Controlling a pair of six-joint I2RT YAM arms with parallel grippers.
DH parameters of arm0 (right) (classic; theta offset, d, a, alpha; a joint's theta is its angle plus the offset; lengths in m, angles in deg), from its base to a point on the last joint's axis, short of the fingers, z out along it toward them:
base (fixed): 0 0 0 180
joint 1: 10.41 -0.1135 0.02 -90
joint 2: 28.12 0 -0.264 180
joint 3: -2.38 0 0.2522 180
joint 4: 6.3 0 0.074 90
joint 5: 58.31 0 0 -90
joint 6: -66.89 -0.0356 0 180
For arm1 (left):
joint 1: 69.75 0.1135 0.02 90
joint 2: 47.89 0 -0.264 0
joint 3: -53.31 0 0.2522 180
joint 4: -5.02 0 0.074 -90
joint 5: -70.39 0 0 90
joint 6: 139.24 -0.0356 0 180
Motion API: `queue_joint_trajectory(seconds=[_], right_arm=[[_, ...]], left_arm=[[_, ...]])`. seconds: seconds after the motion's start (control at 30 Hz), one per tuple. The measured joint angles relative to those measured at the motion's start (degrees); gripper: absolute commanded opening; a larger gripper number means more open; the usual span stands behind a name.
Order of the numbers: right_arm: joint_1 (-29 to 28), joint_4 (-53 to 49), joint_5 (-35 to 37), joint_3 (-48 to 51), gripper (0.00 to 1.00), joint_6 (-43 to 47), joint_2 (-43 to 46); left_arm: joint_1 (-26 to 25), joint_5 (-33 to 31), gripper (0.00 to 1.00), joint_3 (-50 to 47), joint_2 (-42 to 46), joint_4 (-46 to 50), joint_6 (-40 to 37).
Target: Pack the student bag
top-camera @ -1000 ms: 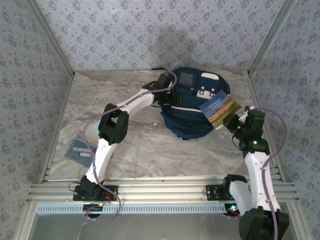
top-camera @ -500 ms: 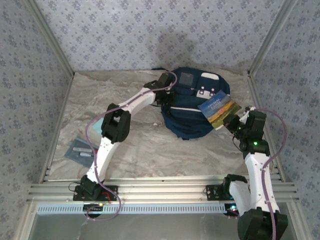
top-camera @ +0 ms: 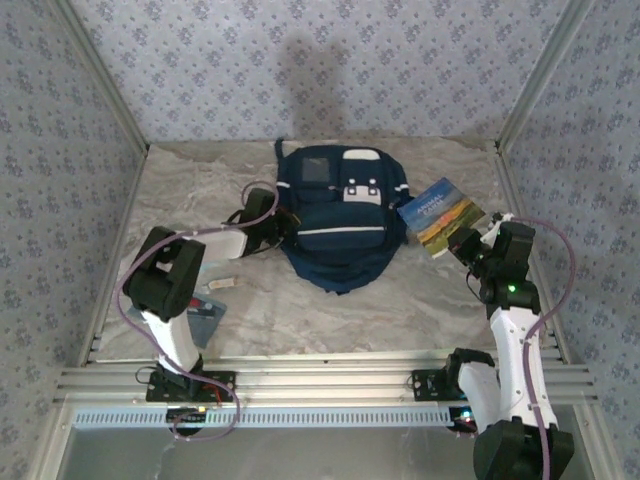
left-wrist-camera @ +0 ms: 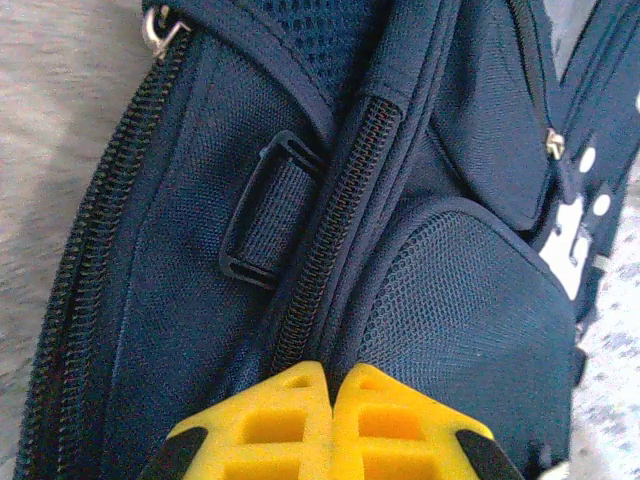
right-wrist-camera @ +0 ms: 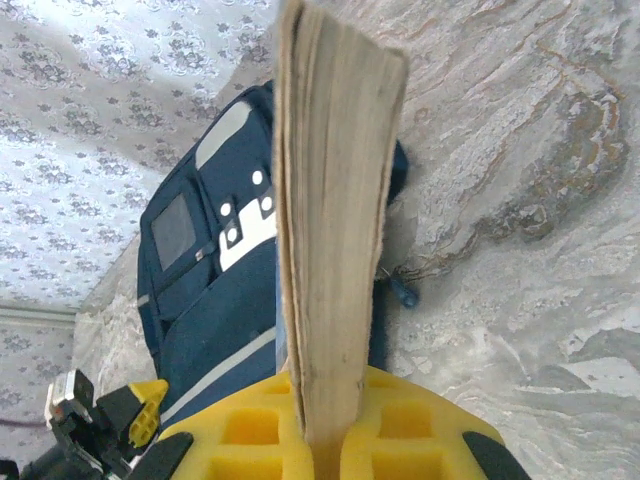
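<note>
The bag point(top-camera: 340, 235) lies flat and the grey square panel point(top-camera: 315, 170) lies outward. My left gripper lifts the fold up and outward toward that panel next and releases it.
The student bag point(top-camera: 340, 235), navy with white stripes and a grey square panel, lies front up in the middle of the table. My left gripper point(top-camera: 284, 222) is at its left side. In the left wrist view the yellow fingers point(left-wrist-camera: 290, 420) are shut on a fold of the student bag point(left-wrist-camera: 200, 250) beside a zipper. My right gripper point(top-camera: 462, 243) holds a small colourful book point(top-camera: 440, 215) in the air, to the right of the bag. The book point(right-wrist-camera: 335, 200) stands edge-on between the right gripper's point(right-wrist-camera: 335, 390) pads, with the student bag point(right-wrist-camera: 200, 300) behind it.
A flat pouch with pens point(top-camera: 205, 305) and a small white item point(top-camera: 222, 283) lie on the marble table point(top-camera: 400, 300) by the left arm's elbow. Patterned walls close off the back and both sides. An aluminium rail point(top-camera: 320, 380) runs along the near edge.
My left gripper has shut on the bag's side and the left arm has folded back to the left, dragging the bag leftward, away from the book. The right arm has barely moved.
</note>
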Motion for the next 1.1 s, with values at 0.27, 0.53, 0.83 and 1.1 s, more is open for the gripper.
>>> queue_joint_trajectory(seconds=[0.27, 0.53, 0.83, 1.1], right_arm=[[-0.02, 0.13, -1.55, 0.09, 0.00, 0.07, -0.68], [0.52, -6.25, -1.11, -2.45, 0.00, 1.33, -0.68], [1.27, -10.21, 1.51, -11.17, 0.00, 4.59, 0.17], [1.40, -11.63, 1.51, -9.38, 0.00, 4.59, 0.31]], left_arm=[[-2.32, -2.10, 0.00, -2.60, 0.44, -10.91, 12.98], [-2.86, -3.67, 0.00, 6.56, 0.46, -12.17, 16.33], [-2.43, -6.32, 0.00, 9.94, 1.75, -19.39, 18.73], [-3.04, 2.29, 0.30, 22.36, -0.46, -7.72, 3.17]])
